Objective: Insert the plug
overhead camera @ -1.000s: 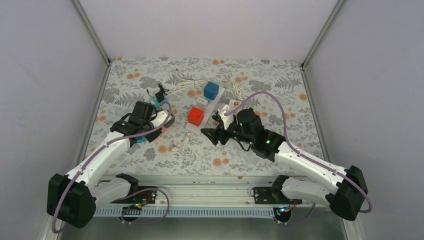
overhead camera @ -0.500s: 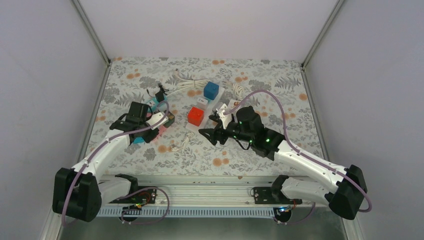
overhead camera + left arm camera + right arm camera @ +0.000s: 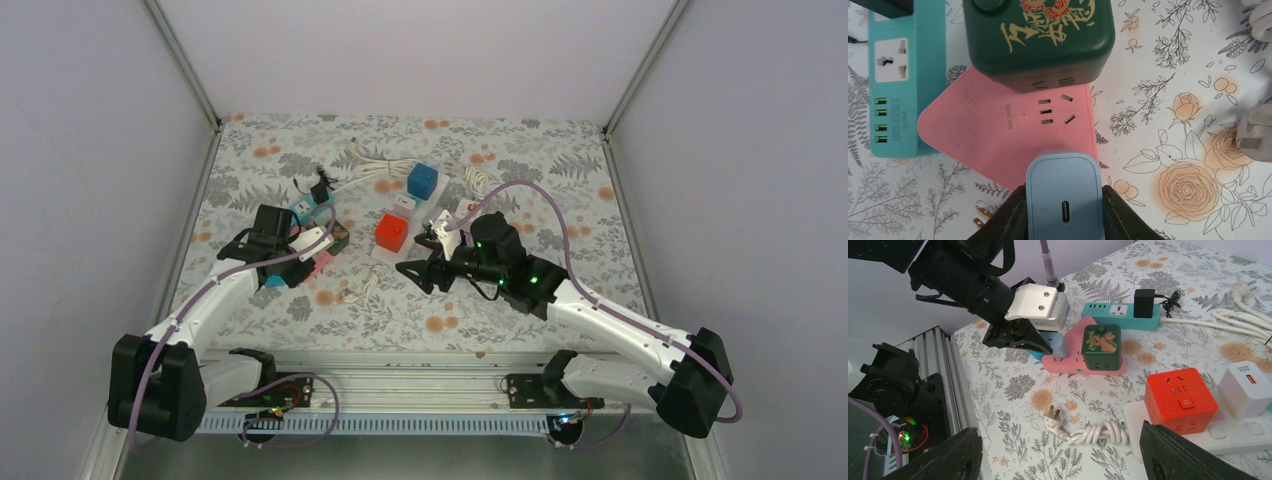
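Note:
My left gripper has the charger plug (image 3: 1063, 195) over the near end of the pink power strip already. It needs to press down and outward onto that end of the power strip next, to release the plug.
My left gripper (image 3: 1063, 212) is shut on a light blue charger plug (image 3: 1063, 195) with a USB-C slot facing the camera. It holds the plug just above the near corner of the pink triangular power strip (image 3: 998, 135). The strip's free sockets (image 3: 1053, 107) lie just beyond the plug. The plug's prongs are hidden underneath. From above, the left gripper (image 3: 287, 265) is at the pink strip (image 3: 322, 260). My right gripper (image 3: 1060, 452) is open and empty, high over a coiled white cord (image 3: 1093, 432). It also shows in the top view (image 3: 418, 272).
A dark green cube adapter (image 3: 1038, 40) sits on the pink strip. A teal power strip (image 3: 903, 75) lies beside it with a black adapter (image 3: 1147, 301). A red cube (image 3: 1182, 400), a white charger (image 3: 1248, 387) and a blue cube (image 3: 422, 180) sit on a white strip (image 3: 1228, 440).
My left gripper has shifted a little to the left and nearer with the blue plug. My right gripper has edged slightly left.

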Controlling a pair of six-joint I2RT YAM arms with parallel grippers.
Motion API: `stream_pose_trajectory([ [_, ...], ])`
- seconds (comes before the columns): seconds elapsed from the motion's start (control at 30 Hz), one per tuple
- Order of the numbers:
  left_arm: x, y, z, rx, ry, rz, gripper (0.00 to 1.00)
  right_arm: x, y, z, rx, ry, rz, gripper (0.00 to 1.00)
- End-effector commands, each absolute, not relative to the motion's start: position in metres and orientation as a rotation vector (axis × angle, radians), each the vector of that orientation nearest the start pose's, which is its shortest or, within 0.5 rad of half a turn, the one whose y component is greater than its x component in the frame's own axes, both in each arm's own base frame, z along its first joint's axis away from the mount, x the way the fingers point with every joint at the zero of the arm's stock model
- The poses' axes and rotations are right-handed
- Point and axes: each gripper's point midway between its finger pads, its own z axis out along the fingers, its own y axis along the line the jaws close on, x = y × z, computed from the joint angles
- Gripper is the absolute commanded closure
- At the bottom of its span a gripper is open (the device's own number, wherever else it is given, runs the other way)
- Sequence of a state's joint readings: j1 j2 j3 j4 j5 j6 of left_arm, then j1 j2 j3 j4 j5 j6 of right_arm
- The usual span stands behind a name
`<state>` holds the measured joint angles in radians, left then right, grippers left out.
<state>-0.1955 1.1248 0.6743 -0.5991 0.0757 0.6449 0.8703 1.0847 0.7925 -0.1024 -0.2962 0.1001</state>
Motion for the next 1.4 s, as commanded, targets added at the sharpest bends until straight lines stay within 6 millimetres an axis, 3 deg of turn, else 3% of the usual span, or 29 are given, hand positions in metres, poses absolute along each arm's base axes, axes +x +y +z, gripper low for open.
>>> stream_pose_trajectory([
  [0.0, 0.272, -0.071, 0.084, 1.103, 2.375, 0.017, 0.98, 0.195, 0.319, 0.249, -0.969, 1.816, 0.939, 0.19],
  [0.4, 0.270, -0.060, 0.066, 1.100, 2.464, 0.042, 0.98, 0.199, 0.321, 0.242, -0.975, 1.834, 0.922, 0.19],
  [0.57, 0.267, -0.066, 0.048, 1.113, 2.520, -0.050, 0.98, 0.200, 0.321, 0.239, -0.974, 1.840, 0.913, 0.19],
  [0.8, 0.291, -0.097, 0.075, 1.061, 2.417, -0.251, 0.98, 0.201, 0.320, 0.239, -0.969, 1.840, 0.902, 0.19],
  [1.0, 0.316, -0.089, 0.081, 0.937, 2.443, -0.171, 0.97, 0.205, 0.320, 0.237, -0.956, 1.845, 0.891, 0.19],
  [1.1, 0.317, -0.081, 0.073, 0.912, 2.480, -0.111, 0.97, 0.205, 0.319, 0.237, -0.955, 1.845, 0.887, 0.19],
  [1.37, 0.291, -0.060, 0.029, 0.977, 2.619, 0.031, 0.97, 0.206, 0.320, 0.235, -0.953, 1.846, 0.883, 0.19],
])
